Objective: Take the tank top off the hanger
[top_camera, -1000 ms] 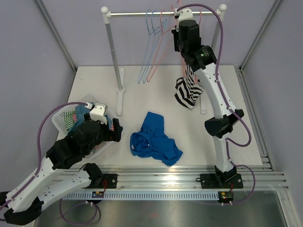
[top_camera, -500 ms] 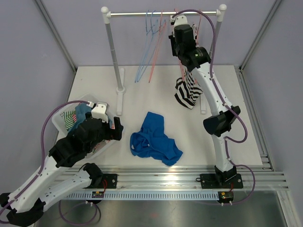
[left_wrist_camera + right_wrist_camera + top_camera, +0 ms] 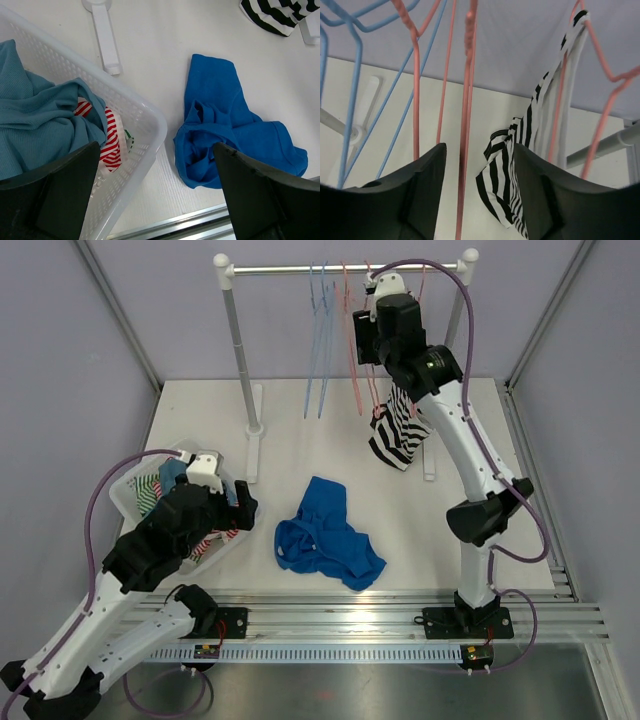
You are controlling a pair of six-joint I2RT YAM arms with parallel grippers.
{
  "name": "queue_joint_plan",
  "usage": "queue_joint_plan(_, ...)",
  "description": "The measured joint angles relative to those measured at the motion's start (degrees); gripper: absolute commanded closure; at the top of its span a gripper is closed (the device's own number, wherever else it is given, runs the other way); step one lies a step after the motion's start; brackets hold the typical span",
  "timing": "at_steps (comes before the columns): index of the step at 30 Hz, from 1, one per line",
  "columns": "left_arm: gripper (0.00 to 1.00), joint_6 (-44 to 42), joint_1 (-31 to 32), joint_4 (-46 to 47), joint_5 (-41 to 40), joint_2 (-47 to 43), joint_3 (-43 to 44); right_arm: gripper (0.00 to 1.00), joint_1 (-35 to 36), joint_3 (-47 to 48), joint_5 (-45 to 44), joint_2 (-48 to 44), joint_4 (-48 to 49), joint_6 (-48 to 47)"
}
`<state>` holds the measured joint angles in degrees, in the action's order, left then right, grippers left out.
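My left gripper should cross right in the top view and lower onto the blue garment's bunched folds below.
The black-and-white striped tank top (image 3: pixel 400 432) hangs by a strap from a pink hanger (image 3: pixel 600 65) at the right end of the rail, with its lower end bunched low near the table. The right wrist view shows the tank top (image 3: pixel 520 165) in the gap between my fingers and behind the right one. My right gripper (image 3: pixel 364 338) is up by the rail and open. An empty pink hanger (image 3: pixel 466 150) runs between the jaws of the right gripper (image 3: pixel 479 150), untouched. My left gripper (image 3: pixel 156 150) is open over the basket's corner and holds nothing.
The white rack's rail (image 3: pixel 340 269) and left post (image 3: pixel 238 350) stand at the back, with blue hangers (image 3: pixel 318 340) beside the pink ones. A white basket (image 3: pixel 128 496) of clothes sits at left. A blue garment (image 3: pixel 325 535) lies crumpled mid-table.
My right gripper has gone from shut to open, letting go of the pink hanger. The hangers, pulled aslant before, have swung back to hang straight. The left arm shifted only slightly.
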<state>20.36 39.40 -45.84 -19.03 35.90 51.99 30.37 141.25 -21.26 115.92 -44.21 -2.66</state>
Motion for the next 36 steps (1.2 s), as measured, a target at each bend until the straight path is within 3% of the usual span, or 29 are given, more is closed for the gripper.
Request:
queue_joint_plan(1,0.01,0.0,-0.4,0.2,0.3,0.0,0.0,0.24,0.0,-1.1,0.2,-1.8,0.0,0.2)
queue_joint_plan(6,0.01,1.6,-1.2,1.0,2.7,1.8,0.5,0.01,0.0,-7.6,1.0,-13.0,1.5,1.4)
queue_joint_plan(10,0.01,5.3,-0.4,2.7,4.5,7.1,1.6,0.00,0.0,-17.1,3.0,-24.2,3.4,2.5)
queue_joint_plan(20,0.01,9.2,14.5,12.7,6.3,33.4,3.3,0.01,0.0,-53.2,19.8,-55.4,14.5,6.7)
queue_joint_plan(25,0.01,9.3,16.8,15.6,7.6,46.1,3.9,0.01,0.0,-60.1,26.9,-61.6,14.8,7.1)
queue_joint_plan(30,0.02,9.6,18.3,19.0,10.1,54.2,3.3,0.00,0.0,-62.7,28.1,-62.7,14.9,7.7)
queue_joint_plan(31,0.10,9.6,18.4,20.6,11.0,56.0,2.8,0.01,0.0,-63.0,28.4,-62.5,15.0,7.8)
queue_joint_plan(32,0.11,9.6,18.5,21.1,11.4,56.7,2.5,0.01,0.0,-63.2,28.5,-62.3,15.1,7.9)
queue_joint_plan(34,0.28,9.5,18.5,23.0,11.6,58.6,1.9,0.01,0.0,-63.4,28.9,-61.8,15.5,8.3)
queue_joint_plan(35,0.39,9.5,18.5,23.5,11.5,58.7,1.8,0.01,0.0,-63.4,29.2,-61.7,15.7,8.4)
queue_joint_plan(36,0.63,9.6,18.5,24.1,11.5,58.7,1.6,0.00,0.0,-63.4,29.5,-61.5,15.9,8.5)
